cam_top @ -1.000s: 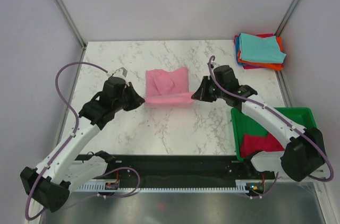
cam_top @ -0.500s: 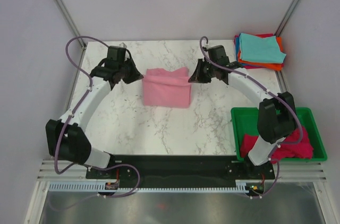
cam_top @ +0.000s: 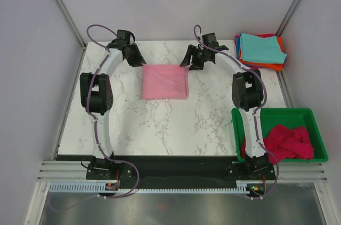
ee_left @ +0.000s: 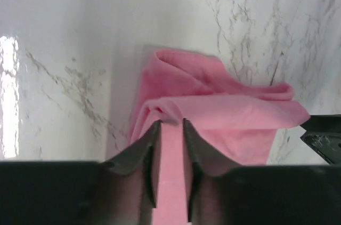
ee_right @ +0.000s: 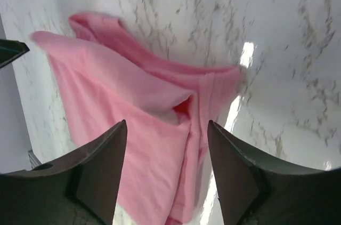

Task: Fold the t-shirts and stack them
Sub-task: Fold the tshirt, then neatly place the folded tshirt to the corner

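Observation:
My right gripper moves down onto the pink shirt's far corner nearest the teal stack and closes next, since the shirt's layered side edge runs between its open fingers.
A light pink t-shirt (cam_top: pixel 164 81) lies folded into a flat rectangle at the middle of the far half of the table. My left gripper (cam_top: pixel 140 61) is at its far left corner. In the left wrist view the gripper (ee_left: pixel 170 122) has its jaws slightly apart, with the pink cloth (ee_left: pixel 224 113) lying under and between them. My right gripper (cam_top: pixel 185 63) is at the far right corner. It stands wide open (ee_right: pixel 166 123) above the shirt (ee_right: pixel 106 75), gripping nothing. A stack of folded t-shirts (cam_top: pixel 260 50), teal on top, sits at the far right corner.
A green bin (cam_top: pixel 274 114) stands at the near right with a crumpled magenta shirt (cam_top: pixel 287 142) in it. Both arms stretch far out along the table's sides. Frame posts rise at the back corners.
Both arms have swept from the shirt's near edge to its far edge, laying the cloth over into a flat fold. Both grippers, shut before, have parted their jaws.

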